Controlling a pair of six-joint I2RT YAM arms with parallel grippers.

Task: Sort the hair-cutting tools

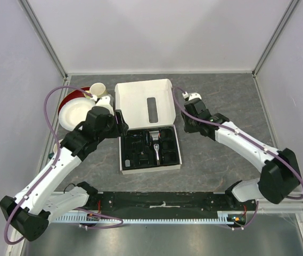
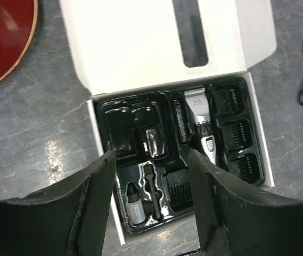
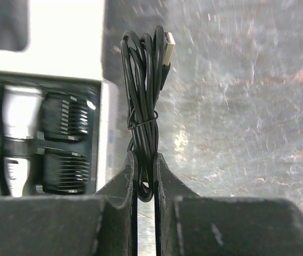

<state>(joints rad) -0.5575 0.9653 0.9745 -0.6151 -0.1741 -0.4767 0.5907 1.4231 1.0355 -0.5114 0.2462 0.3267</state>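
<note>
The robot's right gripper should swing across past the clipper next, turn, and then lower the cord into the tray's far section (image 1: 132, 140), which is empty beyond the oil bottle.
The white box (image 1: 140, 98) with its black moulded tray (image 1: 132, 157) lies open mid-table. In the left wrist view the tray holds the black-and-silver clipper (image 2: 202, 125), several black comb attachments (image 2: 237, 130), a thin black brush (image 2: 152, 191) and a small oil bottle (image 2: 134, 205). My left gripper (image 2: 151, 200) is open and empty, above the tray's back-left corner. My right gripper (image 3: 145, 176) is shut on the bundled black cord (image 3: 145, 90), which has a USB plug (image 3: 168, 42), just right of the box. The clipper (image 3: 18, 125) and combs (image 3: 66, 144) show beside it.
A red plate (image 1: 68, 101), a white plate (image 1: 79, 114) and a white cup (image 1: 98, 89) stand at the back left. The red plate's rim shows in the left wrist view (image 2: 7, 42). Grey tabletop (image 1: 220, 96) surrounds the box; white walls enclose three sides.
</note>
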